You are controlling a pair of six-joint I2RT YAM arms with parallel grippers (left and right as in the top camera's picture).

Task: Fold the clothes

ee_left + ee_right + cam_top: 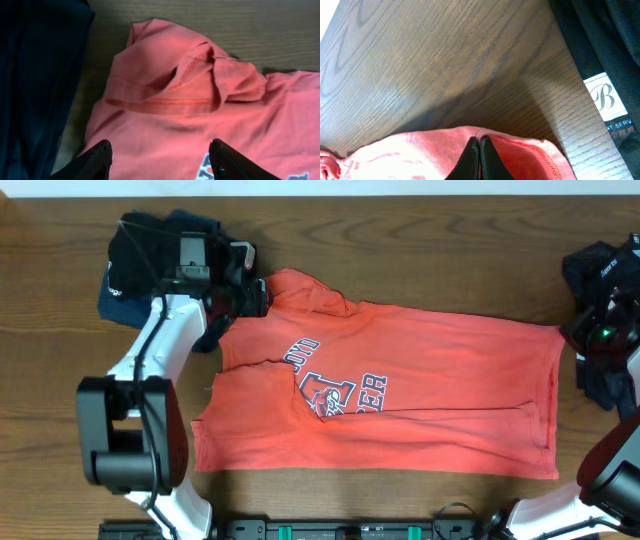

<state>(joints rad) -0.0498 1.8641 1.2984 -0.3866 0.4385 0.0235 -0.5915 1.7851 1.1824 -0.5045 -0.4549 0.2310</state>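
Note:
Next, my left gripper moves down and toward the navy pile, onto the bunched fold at the shirt's edge, because its open fingers still hover above the cloth.
The orange-red T-shirt (400, 390) lies spread across the table with its navy-and-white lettering (335, 385) facing up. A sleeve is bunched and folded over at the shirt's upper left (185, 75). My left gripper (255, 295) hovers over that bunched corner, open, with only shirt fabric showing between its two fingers (100, 157). At the shirt's right edge my right gripper (575, 348) is shut on the shirt's hemmed edge (540, 150), and its closed tips (479, 141) pinch the fabric just above the wood.
A navy and black garment pile (140, 265) lies at the back left beside the left arm and fills the left side of the left wrist view (35, 75). More dark garments (605, 280) lie at the far right, one with a white label (606, 97).

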